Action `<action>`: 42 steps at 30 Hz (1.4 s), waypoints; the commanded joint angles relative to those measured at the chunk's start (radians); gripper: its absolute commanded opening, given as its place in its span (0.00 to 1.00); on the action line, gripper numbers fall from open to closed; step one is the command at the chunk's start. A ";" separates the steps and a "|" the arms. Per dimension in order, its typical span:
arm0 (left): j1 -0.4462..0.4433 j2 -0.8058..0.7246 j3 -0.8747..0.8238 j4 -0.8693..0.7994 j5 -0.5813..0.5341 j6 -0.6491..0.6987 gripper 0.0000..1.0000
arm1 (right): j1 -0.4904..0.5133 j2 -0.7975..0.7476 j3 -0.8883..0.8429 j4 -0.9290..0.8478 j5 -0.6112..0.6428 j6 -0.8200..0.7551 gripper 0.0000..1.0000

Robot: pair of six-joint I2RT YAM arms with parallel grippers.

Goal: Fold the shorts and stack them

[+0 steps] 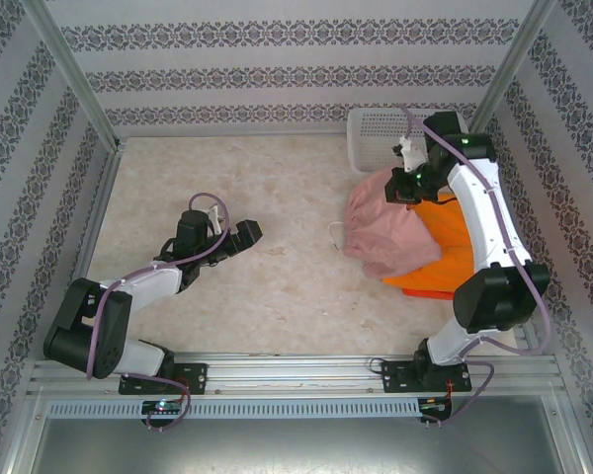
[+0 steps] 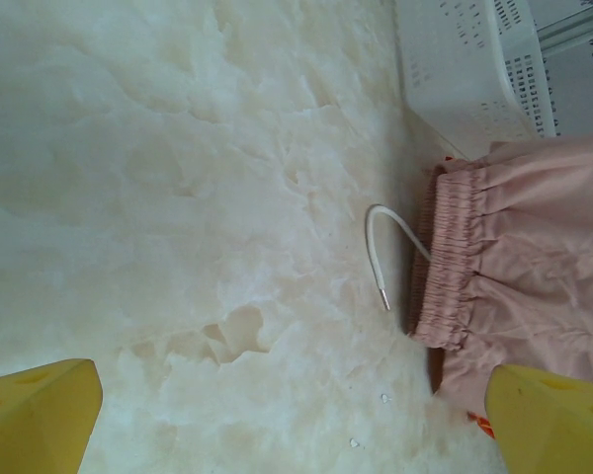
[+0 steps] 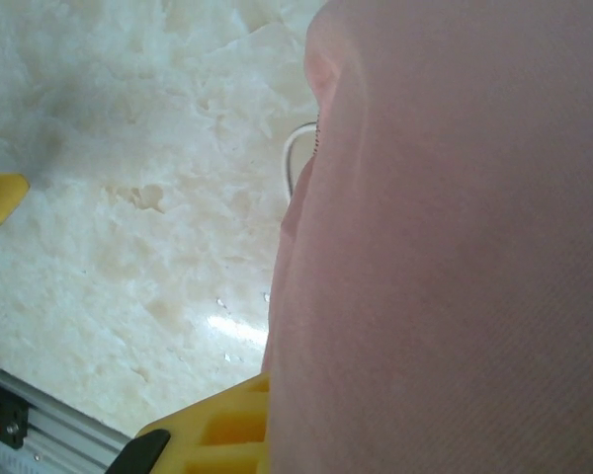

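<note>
Next, my right gripper draws the pink cloth sideways over the orange shorts (image 1: 445, 262) toward the patterned side and releases it, since the orange shorts lie partly uncovered.
The dusty pink shorts (image 1: 390, 232) lie bunched at the right of the table, on top of bright orange shorts (image 1: 445, 262). My right gripper (image 1: 407, 188) is shut on the pink cloth at its far edge. In the right wrist view the pink cloth (image 3: 455, 247) drapes over one yellow finger (image 3: 212, 434). My left gripper (image 1: 249, 234) hovers open over bare table, left of the pile. Its yellow fingertips (image 2: 40, 415) stand wide apart with nothing between them. The gathered pink waistband (image 2: 445, 257) and white drawstring (image 2: 381, 247) lie ahead of it.
A white perforated basket (image 1: 376, 133) stands at the back right, touching the pile's far side, and shows as a basket (image 2: 455, 59) in the left wrist view. Patterned walls and metal posts ring the marbled table (image 1: 227, 178). A rail (image 1: 296, 370) runs along the near edge.
</note>
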State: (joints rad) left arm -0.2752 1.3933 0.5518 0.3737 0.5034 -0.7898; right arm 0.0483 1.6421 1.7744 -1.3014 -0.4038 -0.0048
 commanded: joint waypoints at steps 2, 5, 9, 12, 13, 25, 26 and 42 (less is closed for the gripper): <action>-0.009 0.005 -0.002 0.021 -0.006 -0.006 1.00 | -0.025 0.074 0.138 -0.187 0.042 -0.104 0.00; -0.008 0.007 -0.001 0.019 -0.004 -0.006 1.00 | -0.058 0.094 0.181 -0.211 0.041 -0.121 0.00; -0.008 0.006 0.002 0.005 -0.003 0.001 1.00 | -0.103 0.101 0.218 -0.227 0.060 -0.137 0.00; -0.008 0.007 0.005 -0.005 -0.005 0.006 1.00 | -0.126 0.099 0.227 -0.230 0.113 -0.150 0.00; -0.009 0.009 0.009 -0.008 -0.004 0.005 1.00 | -0.133 0.095 0.224 -0.228 0.138 -0.151 0.00; -0.009 0.004 0.029 -0.056 -0.012 0.024 1.00 | -0.166 0.047 0.171 -0.133 0.535 -0.181 0.00; -0.008 0.005 0.030 -0.058 -0.011 0.023 1.00 | -0.170 0.051 0.153 -0.120 0.581 -0.182 0.00; -0.009 -0.003 0.025 -0.063 -0.012 0.027 1.00 | -0.367 0.152 0.137 0.069 0.754 -0.005 0.77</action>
State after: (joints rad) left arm -0.2752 1.3964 0.5564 0.3260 0.4957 -0.7883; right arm -0.2909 1.8294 1.8492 -1.2613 0.3981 -0.1009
